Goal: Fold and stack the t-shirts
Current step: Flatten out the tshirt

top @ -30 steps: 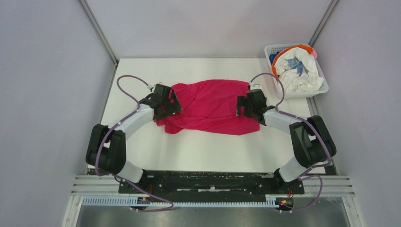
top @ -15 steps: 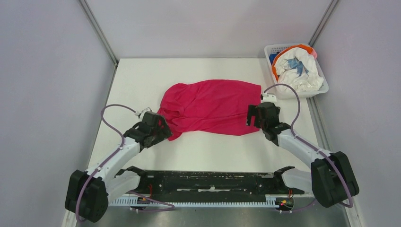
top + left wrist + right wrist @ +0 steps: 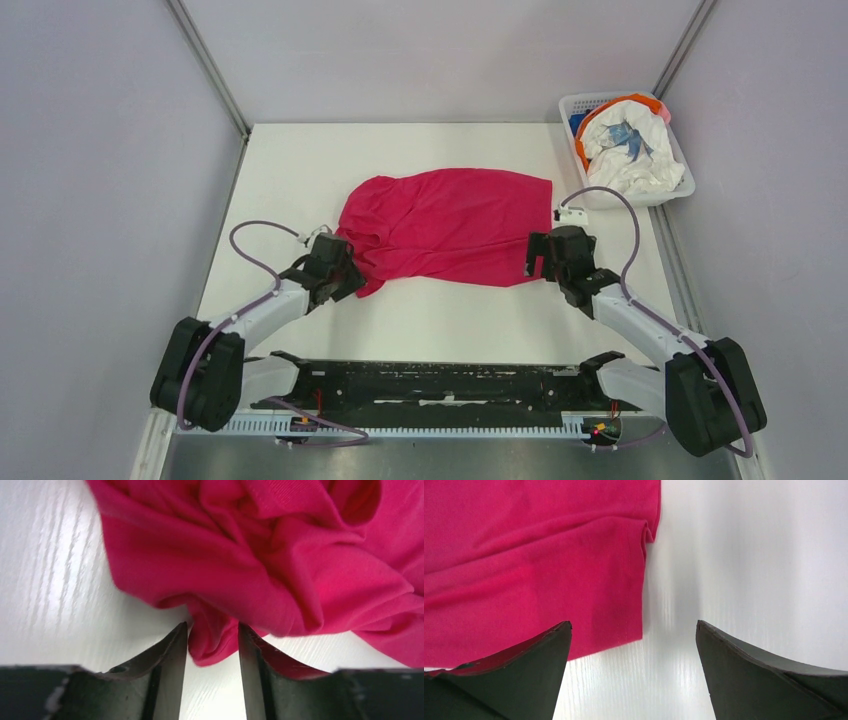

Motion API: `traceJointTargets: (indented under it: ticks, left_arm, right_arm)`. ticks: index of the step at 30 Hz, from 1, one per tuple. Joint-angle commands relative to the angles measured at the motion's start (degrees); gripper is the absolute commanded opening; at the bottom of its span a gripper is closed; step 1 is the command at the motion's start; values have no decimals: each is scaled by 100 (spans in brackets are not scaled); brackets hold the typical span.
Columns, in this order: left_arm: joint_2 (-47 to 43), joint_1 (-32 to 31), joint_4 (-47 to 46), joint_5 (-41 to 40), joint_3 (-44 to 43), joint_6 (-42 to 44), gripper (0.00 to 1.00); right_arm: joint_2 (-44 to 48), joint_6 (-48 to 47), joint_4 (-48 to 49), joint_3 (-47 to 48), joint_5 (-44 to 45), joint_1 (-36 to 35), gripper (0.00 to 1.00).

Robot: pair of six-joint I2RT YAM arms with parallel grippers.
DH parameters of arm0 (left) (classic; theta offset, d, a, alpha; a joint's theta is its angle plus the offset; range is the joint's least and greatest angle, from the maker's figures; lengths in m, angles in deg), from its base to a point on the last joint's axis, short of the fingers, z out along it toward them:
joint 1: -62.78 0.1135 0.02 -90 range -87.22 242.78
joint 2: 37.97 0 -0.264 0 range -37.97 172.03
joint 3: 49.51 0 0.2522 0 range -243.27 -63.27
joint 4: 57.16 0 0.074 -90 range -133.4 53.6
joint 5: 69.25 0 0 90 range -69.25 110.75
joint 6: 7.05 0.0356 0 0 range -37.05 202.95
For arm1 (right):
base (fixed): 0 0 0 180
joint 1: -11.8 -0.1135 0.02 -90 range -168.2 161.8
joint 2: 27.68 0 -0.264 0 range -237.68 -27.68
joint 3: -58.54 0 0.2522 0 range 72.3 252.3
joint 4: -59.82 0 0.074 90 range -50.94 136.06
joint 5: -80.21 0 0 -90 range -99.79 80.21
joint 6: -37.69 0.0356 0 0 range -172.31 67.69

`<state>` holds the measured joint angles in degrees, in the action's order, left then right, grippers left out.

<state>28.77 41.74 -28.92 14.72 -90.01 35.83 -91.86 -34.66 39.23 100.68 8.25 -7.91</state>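
Note:
My right gripper moves down to the t-shirt's near hem corner next, then closes.
A magenta-red t-shirt (image 3: 445, 225) lies spread and rumpled in the middle of the white table (image 3: 300, 160). My left gripper (image 3: 352, 277) is at its near-left corner. In the left wrist view the jaws of my left gripper (image 3: 212, 627) have narrowed on a hanging fold of the t-shirt (image 3: 215, 645), and the cloth touches both fingers. My right gripper (image 3: 536, 262) sits at the shirt's near-right corner. Seen from the right wrist, my right gripper (image 3: 634, 625) stands wide open, with the shirt's hem corner (image 3: 624, 620) about midway between its fingers.
A white plastic basket (image 3: 640, 200) stands at the back right. It holds a white t-shirt with blue print (image 3: 630, 145), with orange cloth (image 3: 650, 101) and blue cloth (image 3: 578, 122) under it. Grey walls close in both sides.
Both arms have drawn back from the shirt's sides to its near corners. The left jaws went from wide open to narrowed on a fold. The right gripper stayed open.

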Motion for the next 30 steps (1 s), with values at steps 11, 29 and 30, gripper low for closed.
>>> traceJointTargets:
  ticks: [11, 29, 30]
  left_arm:
    - [279, -13, 943, -660, -644, 57, 2]
    - [-1408, -9, 1406, -744, -928, 163, 2]
    - [-1439, -11, 1421, -829, -981, 182, 2]
  right_arm:
    - [178, -99, 22, -524, -599, 5, 77]
    - [-918, -262, 1508, -319, -1730, -5, 19]
    - [-917, -292, 1512, -274, -1764, -1, 13]
